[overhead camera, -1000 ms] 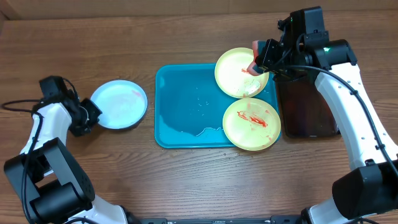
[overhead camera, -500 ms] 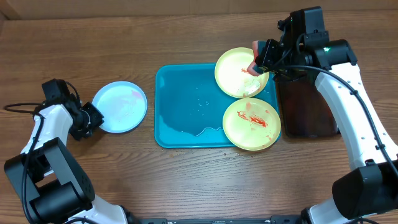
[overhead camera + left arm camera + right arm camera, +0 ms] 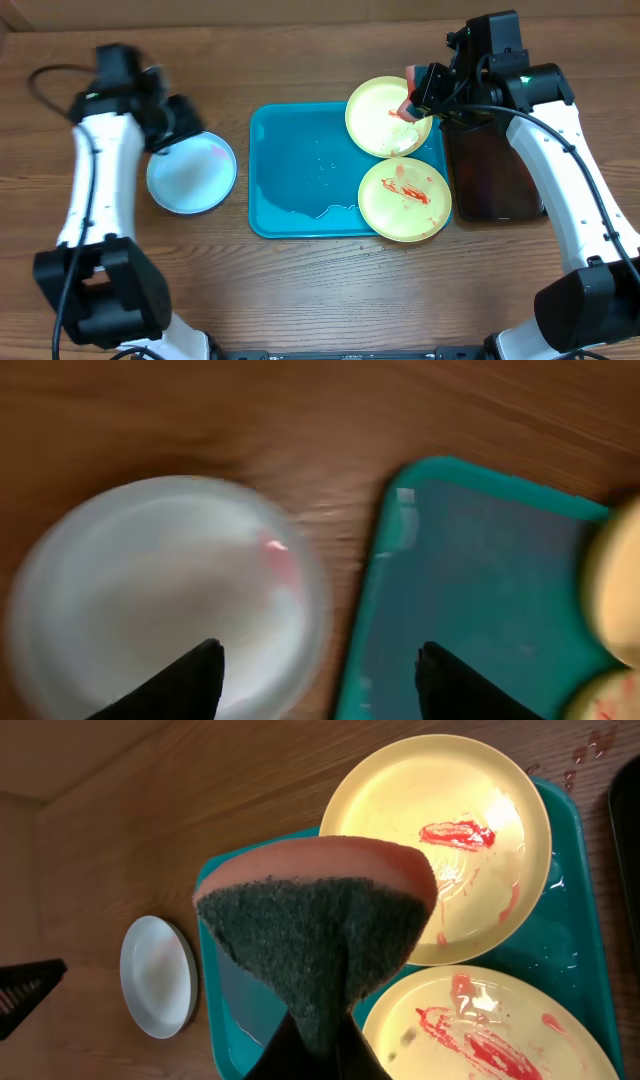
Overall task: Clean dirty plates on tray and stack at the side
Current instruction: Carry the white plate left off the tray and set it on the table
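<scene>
My left gripper next crosses the tray to the smeared far yellow plate on its right in the overhead view, descending onto its unsmeared closer rim (image 3: pixel 351 113) (image 3: pixel 592 592).
The pale blue-white plate (image 3: pixel 192 172) lies on the wood left of the turquoise tray (image 3: pixel 300 170), with a faint pink trace near its rim. My left gripper (image 3: pixel 178 120) hovers over the plate's far edge. In the left wrist view the left gripper (image 3: pixel 320 660) is open and holds nothing, above the plate (image 3: pixel 150 600) and the tray (image 3: pixel 470 590). Two yellow plates (image 3: pixel 370 115) (image 3: pixel 404 200) smeared red sit at the tray's right end. My right gripper (image 3: pixel 413 100) is shut on an orange sponge (image 3: pixel 320 910) with a dark green scouring face, above the far yellow plate (image 3: pixel 480 870).
A glossy black tray (image 3: pixel 495 175) lies right of the turquoise tray, under the right arm. Water pools on the turquoise tray's floor (image 3: pixel 320 210). Bare wooden table surrounds both trays.
The left gripper opened and let go of the blue-white plate's rim, then swung from the plate's left side toward its far edge. The right arm and sponge stayed still.
</scene>
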Robot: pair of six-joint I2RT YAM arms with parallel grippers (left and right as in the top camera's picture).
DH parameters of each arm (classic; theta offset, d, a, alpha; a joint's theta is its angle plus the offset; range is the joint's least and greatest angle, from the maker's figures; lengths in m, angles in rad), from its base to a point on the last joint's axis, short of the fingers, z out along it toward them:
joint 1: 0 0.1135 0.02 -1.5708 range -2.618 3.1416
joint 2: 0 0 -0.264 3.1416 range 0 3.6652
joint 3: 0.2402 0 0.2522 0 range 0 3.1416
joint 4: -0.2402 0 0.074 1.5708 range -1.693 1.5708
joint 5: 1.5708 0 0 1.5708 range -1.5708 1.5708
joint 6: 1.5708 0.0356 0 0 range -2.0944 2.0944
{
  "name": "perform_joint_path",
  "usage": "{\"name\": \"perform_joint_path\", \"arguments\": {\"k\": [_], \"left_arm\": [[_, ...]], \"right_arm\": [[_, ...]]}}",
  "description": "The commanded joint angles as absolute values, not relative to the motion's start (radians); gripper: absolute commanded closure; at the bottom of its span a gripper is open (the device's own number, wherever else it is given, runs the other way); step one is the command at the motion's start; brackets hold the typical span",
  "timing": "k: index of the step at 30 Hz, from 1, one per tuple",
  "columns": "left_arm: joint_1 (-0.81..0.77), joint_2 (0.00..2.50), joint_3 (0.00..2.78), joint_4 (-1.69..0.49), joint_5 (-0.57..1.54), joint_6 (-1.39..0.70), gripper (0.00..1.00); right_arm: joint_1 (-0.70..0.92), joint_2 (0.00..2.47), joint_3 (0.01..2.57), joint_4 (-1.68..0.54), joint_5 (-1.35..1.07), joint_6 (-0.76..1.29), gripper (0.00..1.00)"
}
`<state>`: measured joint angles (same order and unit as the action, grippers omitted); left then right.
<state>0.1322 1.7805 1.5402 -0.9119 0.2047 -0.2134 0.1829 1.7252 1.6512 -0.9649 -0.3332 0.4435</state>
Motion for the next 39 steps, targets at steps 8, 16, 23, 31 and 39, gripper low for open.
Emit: {"name": "perform_joint_path", "arguments": {"k": [8,16,23,31,39], "left_arm": [[-0.221,1.975,1.592,-0.679,0.367,-0.376,0.38],[-0.375,2.24,1.862,-0.704,0.314,-0.391,0.42],[-0.41,2.338,1.942,-0.694,0.206,-0.471,0.43],[-0.416,2.359,1.942,-0.662,0.199,-0.476,0.5],[-0.421,2.403,1.942,-0.653,0.203,-0.48,0.51]], "right_arm": [[0.176,1.686,1.673,-0.96,-0.331,0.437,0.96],[0.176,1.686,1.673,-0.96,-0.331,0.437,0.96],[0.176,1.686,1.673,-0.984,-0.303,0.437,0.96],[0.176,1.686,1.673,-1.001,-0.281,0.437,0.96],[0.176,1.692,1.673,-1.021,-0.116,0.437,0.96]]}}
